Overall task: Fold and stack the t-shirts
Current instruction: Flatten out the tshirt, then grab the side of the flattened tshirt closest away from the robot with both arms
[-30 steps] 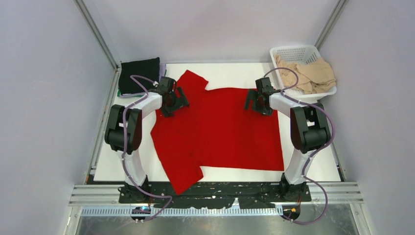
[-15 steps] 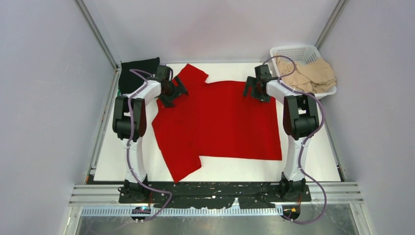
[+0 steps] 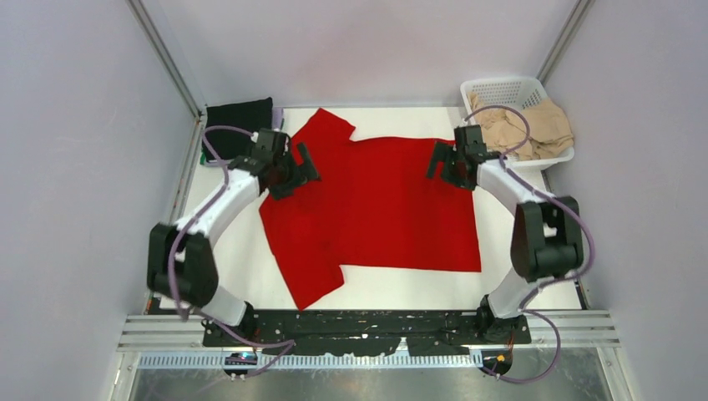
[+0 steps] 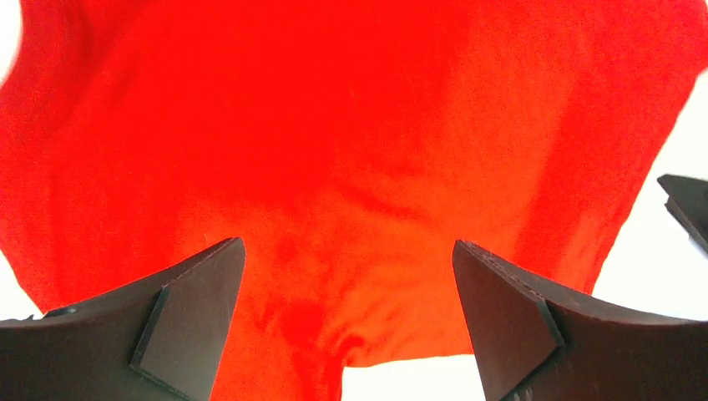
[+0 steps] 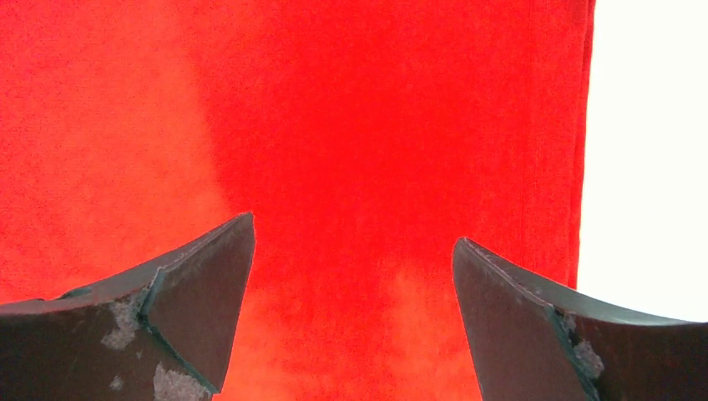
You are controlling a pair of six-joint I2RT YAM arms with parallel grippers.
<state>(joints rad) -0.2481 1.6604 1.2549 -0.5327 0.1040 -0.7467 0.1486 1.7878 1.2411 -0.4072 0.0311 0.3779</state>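
My left gripper will next move back and down, nearer my base, onto the front sleeve's tip (image 3: 301, 306) below it, which reaches the table's edge.
A bright red t-shirt (image 3: 376, 209) lies spread flat on the white table, one sleeve at the back left and one at the front left. My left gripper (image 3: 300, 165) is open above the shirt's back-left part, near the sleeve; the left wrist view shows the red cloth (image 4: 351, 167) between the spread fingers (image 4: 192, 317). My right gripper (image 3: 441, 164) is open over the shirt's back-right corner; the right wrist view shows red cloth (image 5: 359, 150) and its right edge. Neither holds anything. Beige shirts (image 3: 522, 125) lie in the basket. A folded black shirt (image 3: 238, 121) sits at the back left.
A white lattice basket (image 3: 501, 88) stands at the back right corner. Grey enclosure walls close in left, right and back. The white table surface (image 3: 462, 250) shows right of the shirt and at the front left (image 3: 225, 259).
Both arms have pulled back and outward from the shirt's far edge, and the elbows have swung out. The shirt's far edge now lies farther back and flatter than a second ago.
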